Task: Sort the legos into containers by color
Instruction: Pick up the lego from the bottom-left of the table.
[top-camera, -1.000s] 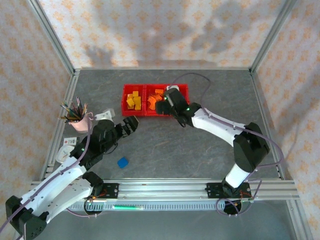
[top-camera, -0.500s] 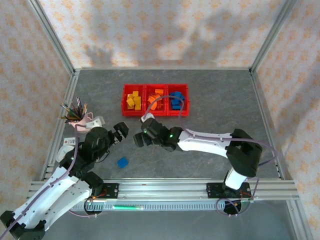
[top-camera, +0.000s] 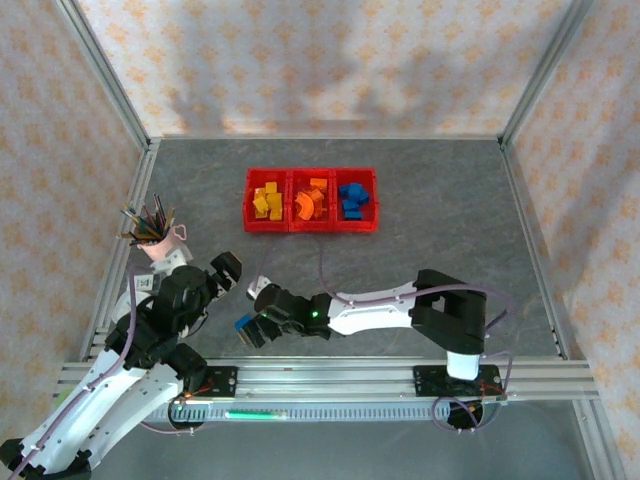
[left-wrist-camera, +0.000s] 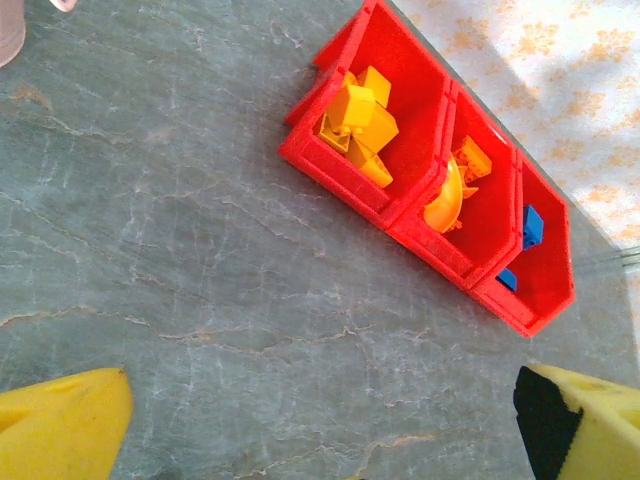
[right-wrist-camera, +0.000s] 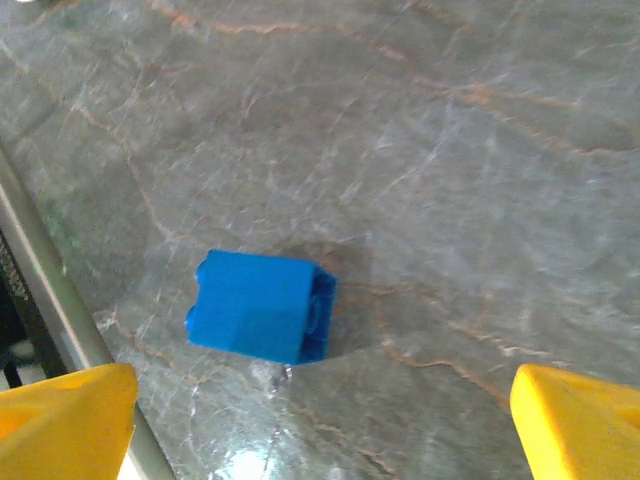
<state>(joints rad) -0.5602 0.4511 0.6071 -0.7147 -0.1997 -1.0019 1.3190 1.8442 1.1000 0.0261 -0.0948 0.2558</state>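
My right gripper should move down over the loose blue lego (right-wrist-camera: 262, 307) next, until its spread fingers are on both sides of it. The lego is still ahead of them.
The three joined red containers (top-camera: 310, 226) stand at the back middle of the table; the left one holds yellow legos (top-camera: 266, 201), the middle one orange legos (top-camera: 308, 201), the right one blue legos (top-camera: 351, 199). One loose blue lego (top-camera: 242, 321) lies near the front edge. My right gripper (top-camera: 252, 330) hangs right over it, open; in the right wrist view the blue lego (right-wrist-camera: 262, 305) lies on its side on the table, ahead of the spread yellow fingertips (right-wrist-camera: 62, 415). My left gripper (top-camera: 226, 268) is open over bare table, facing the containers (left-wrist-camera: 430, 235).
A pink pencil cup (top-camera: 156, 241) stands at the left, close behind my left arm. White cards (top-camera: 138, 284) lie beside it. The metal front rail (right-wrist-camera: 45, 285) runs just in front of the blue lego.
My right arm has swung from the containers down to the front left and now hovers over the loose blue lego. My left arm has drawn back a little toward the near left.
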